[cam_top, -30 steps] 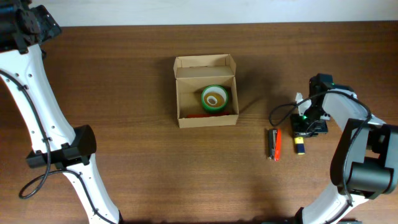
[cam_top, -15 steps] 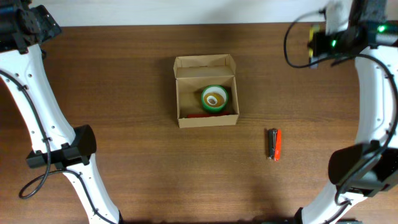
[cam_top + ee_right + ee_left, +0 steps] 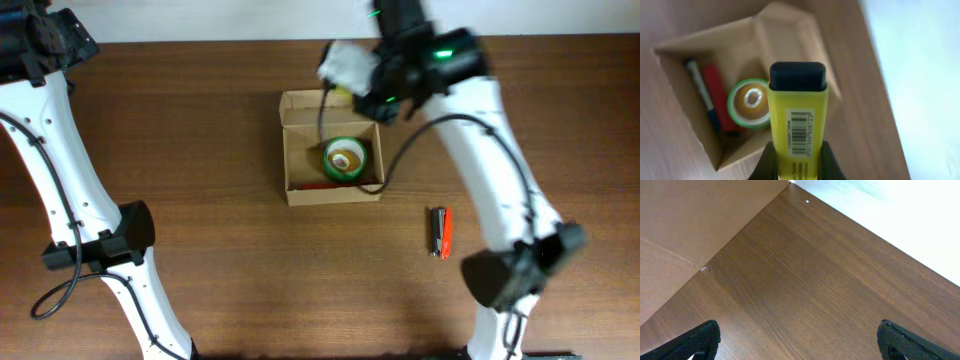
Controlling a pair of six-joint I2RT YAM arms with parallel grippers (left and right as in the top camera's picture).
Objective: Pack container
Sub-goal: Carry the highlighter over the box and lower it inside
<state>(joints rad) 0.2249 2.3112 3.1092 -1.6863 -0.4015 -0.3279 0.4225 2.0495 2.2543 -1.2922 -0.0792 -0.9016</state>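
The yellow highlighter (image 3: 798, 112) needs to turn alongside the red box cutter next, as my right gripper goes back and down into the container (image 3: 288, 150).
The container (image 3: 288, 150) is a light-brown cardboard box, open, with its lid flap (image 3: 330, 100) folded back. Inside lie a green tape roll (image 3: 346, 157) and a red box cutter (image 3: 322, 185). My right gripper (image 3: 352, 82) hangs blurred over the box's back edge. In the right wrist view the right gripper (image 3: 797, 161) is shut on a yellow highlighter (image 3: 798, 112) with a black cap, above the container (image 3: 705, 37). The tape roll (image 3: 751, 101), red box cutter (image 3: 720, 100) and a white pen with dark ends (image 3: 700, 92) show below. My left gripper (image 3: 800, 347) is open over bare wood.
A red and black marker (image 3: 441, 231) lies on the table to the right of the box. The left arm (image 3: 45, 120) stands along the far left edge. A plain brown panel (image 3: 680, 230) fills the left wrist view's upper left.
The right arm lifted the yellow highlighter off the table at the right, then swung up and left to above the box's back. The left arm has stayed still.
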